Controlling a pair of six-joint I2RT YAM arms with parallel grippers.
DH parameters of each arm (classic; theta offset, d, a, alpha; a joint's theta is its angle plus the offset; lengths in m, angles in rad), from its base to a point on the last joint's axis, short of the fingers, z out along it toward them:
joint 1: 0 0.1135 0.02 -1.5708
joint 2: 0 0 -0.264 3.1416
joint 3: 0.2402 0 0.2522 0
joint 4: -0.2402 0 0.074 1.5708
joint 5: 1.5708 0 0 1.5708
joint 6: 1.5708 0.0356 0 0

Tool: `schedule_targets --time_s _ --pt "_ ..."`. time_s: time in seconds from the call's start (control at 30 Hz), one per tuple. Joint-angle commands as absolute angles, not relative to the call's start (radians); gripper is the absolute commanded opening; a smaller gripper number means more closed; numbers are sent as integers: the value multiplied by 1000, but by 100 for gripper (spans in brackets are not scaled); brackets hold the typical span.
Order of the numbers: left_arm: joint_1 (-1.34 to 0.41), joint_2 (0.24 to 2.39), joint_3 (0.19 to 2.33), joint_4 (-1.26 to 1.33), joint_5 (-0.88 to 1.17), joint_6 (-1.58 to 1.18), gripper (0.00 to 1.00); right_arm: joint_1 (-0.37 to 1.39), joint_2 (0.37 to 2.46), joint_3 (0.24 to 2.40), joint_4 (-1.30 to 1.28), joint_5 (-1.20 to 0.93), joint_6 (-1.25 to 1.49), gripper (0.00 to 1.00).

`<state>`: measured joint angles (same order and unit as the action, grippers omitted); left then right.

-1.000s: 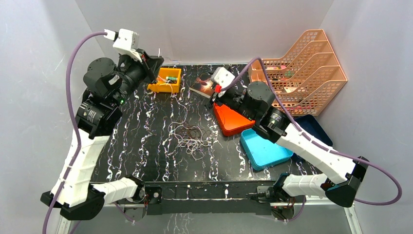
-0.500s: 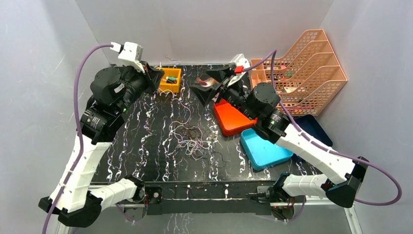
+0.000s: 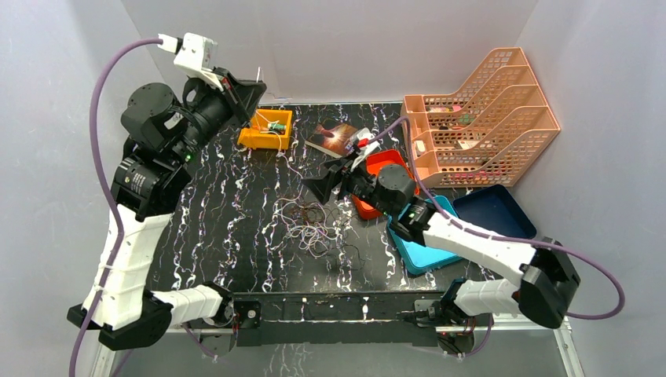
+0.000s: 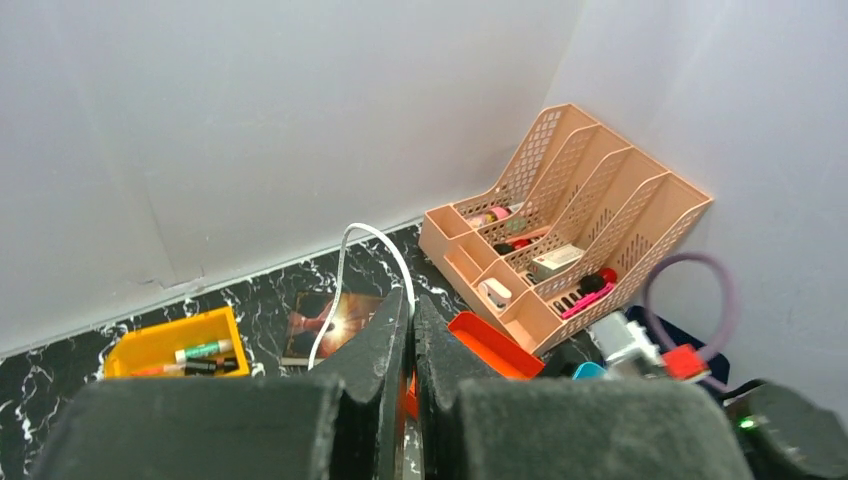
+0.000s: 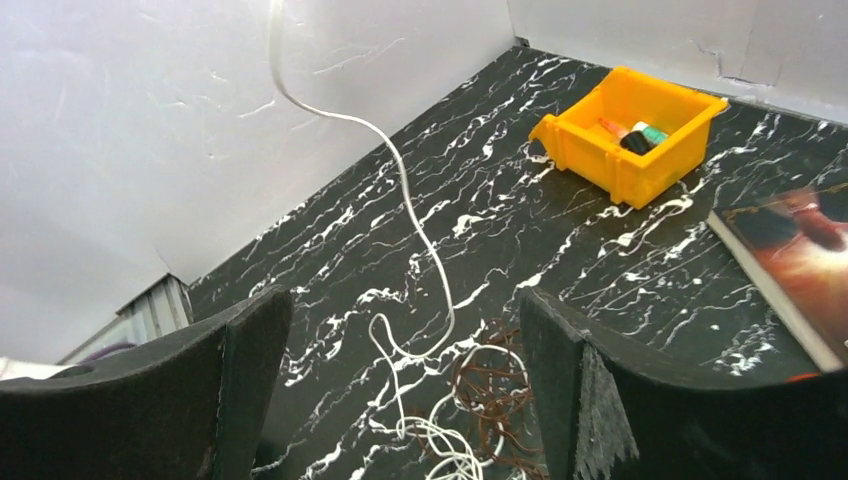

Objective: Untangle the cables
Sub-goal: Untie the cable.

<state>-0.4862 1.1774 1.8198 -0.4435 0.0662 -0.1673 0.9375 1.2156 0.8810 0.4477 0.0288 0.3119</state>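
Observation:
The whitish cable's low bend (image 3: 301, 189) (image 5: 441, 335) is below, where the cable runs alone. My right gripper will go down toward it next, to the gripper's left in the top view.
The cables (image 3: 308, 223) lie in a loose tangle mid-table, a dark brown coil (image 5: 497, 385) among whitish loops (image 5: 440, 432). One white cable (image 5: 404, 185) rises out of the heap toward the back left. My left gripper (image 3: 253, 88) hangs high near the back wall, shut on that white cable (image 4: 346, 258), which arches out past its fingertips (image 4: 398, 305). My right gripper (image 3: 320, 187) hovers low just right of the tangle, open; in the right wrist view the heap shows between its wide-apart fingers (image 5: 250, 340), untouched.
A yellow bin (image 3: 267, 130) and a book (image 3: 336, 138) sit at the back. An orange tray (image 3: 385, 163), a teal tray (image 3: 430, 243) and a dark blue tray (image 3: 496, 210) lie right, below a peach file rack (image 3: 481, 126).
My right arm moved mostly straight down. My left arm shifted a little at the back, still holding the white cable.

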Motion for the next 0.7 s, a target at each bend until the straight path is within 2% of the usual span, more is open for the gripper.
schedule_targets --time_s 0.0,0.27,0.37,0.53,0.67 --pt "-481 1199 1908 -442 102 -154 0 940 1303 833 750 43 460 91" --pt "-482 1241 1976 -444 113 -144 0 940 1516 877 915 -22 552 91" --pt "-481 1250 1995 -445 118 -146 0 940 1586 885 949 -1 577 87" --pt "-482 1255 2015 -446 120 -144 0 940 1671 860 1088 4 624 68" --pt "-482 1248 2004 -460 115 -142 0 939 1714 879 1141 -21 640 42"
